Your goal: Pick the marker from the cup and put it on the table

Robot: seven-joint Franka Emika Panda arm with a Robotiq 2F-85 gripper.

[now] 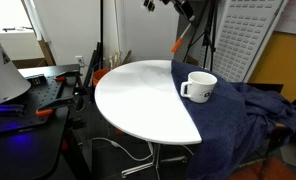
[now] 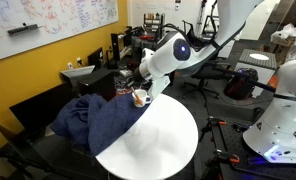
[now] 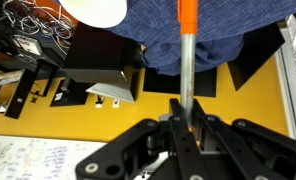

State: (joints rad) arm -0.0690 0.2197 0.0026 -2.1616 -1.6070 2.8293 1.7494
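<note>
Next I will swing my gripper over the white table beside the cup, away from it, tilting to face down, and release the marker (image 3: 186,50), since that spot lies bare.
My gripper (image 3: 183,112) is shut on the marker (image 3: 186,50), a thin grey stick with an orange-red end that points away from the wrist toward the blue cloth. The cup (image 1: 199,86), a squat white mug with a side handle, stands on the round white table (image 1: 138,100) at the cloth's edge. In an exterior view the gripper (image 2: 145,82) hangs just above the cup (image 2: 140,97). In the other exterior view the gripper (image 1: 183,8) is at the top edge, with the marker's orange end (image 1: 175,45) below it. The cup is at the top left of the wrist view.
A dark blue cloth (image 1: 238,115) drapes over one side of the table and down. A black cluttered workbench (image 1: 33,100) with a red-handled tool (image 1: 43,112) stands beside it. White robot bodies (image 2: 278,110) and a yellow wall (image 2: 38,70) surround the table (image 2: 158,140).
</note>
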